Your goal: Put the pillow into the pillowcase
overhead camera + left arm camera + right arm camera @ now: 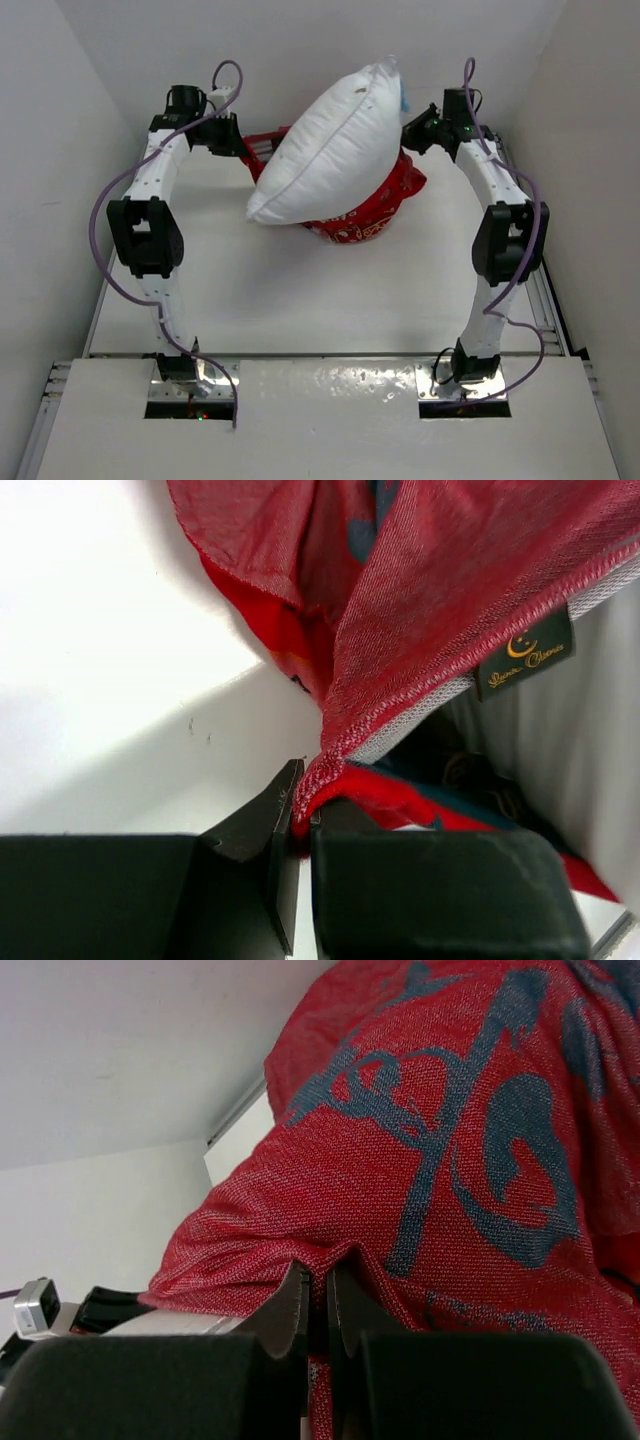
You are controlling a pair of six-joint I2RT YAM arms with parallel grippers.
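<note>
The pillow's lower end is inside, so the robot's right gripper will next lower its fold of the pillowcase, moving slightly back toward the robot's base, and let go of the fold.
The white pillow [335, 150] stands tilted at the back of the table, its lower end sunk into the red pillowcase [375, 205], which bunches beneath it. My left gripper [240, 140] is shut on the pillowcase's left edge and holds it up off the table. In the left wrist view the pinched red hem [330, 770] with its dark gold-lettered label [525, 652] runs up from the left gripper [303, 805]. My right gripper [412, 130] is shut on the case's right side. In the right wrist view a fold of red cloth [420, 1160] with blue print sits between the shut fingers of the gripper [320, 1290].
White walls [90, 90] close in the table on the left, back and right. A metal rail [545, 300] runs along the table's right edge. Purple cables [105, 215] loop off both arms. The white tabletop [320, 300] lies between the arms and the pillow.
</note>
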